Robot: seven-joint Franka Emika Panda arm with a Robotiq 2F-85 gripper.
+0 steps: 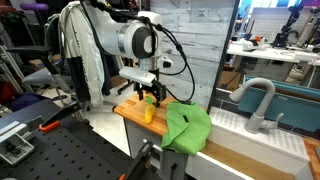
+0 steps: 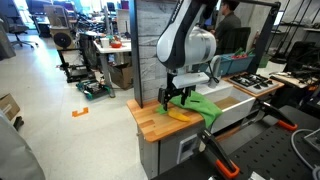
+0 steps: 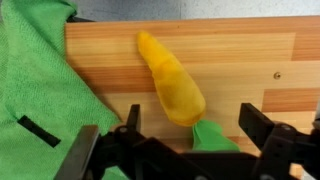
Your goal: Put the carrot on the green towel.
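My gripper comes down onto the carrot's near end (image 3: 191, 115) next, shifting toward the green towel, as my open fingers hang above it on either side.
The carrot (image 3: 170, 80) is yellow-orange with a green leafy top (image 3: 210, 135). It lies on the wooden countertop (image 3: 250, 60), just beside the green towel (image 3: 35, 80) and not on it. My gripper (image 3: 192, 125) is open, with its fingers on either side of the carrot's green end, just above it. In both exterior views the gripper (image 1: 150, 97) (image 2: 177, 98) hangs over the carrot (image 1: 148, 113) (image 2: 180, 113), with the crumpled towel (image 1: 188, 127) (image 2: 206, 107) next to it on the counter.
A white sink with a grey faucet (image 1: 256, 103) sits beyond the towel. A grey plank wall (image 1: 190, 40) stands behind the counter. A black perforated table (image 1: 60, 150) is in front. The counter edge (image 2: 150, 125) is close to the carrot.
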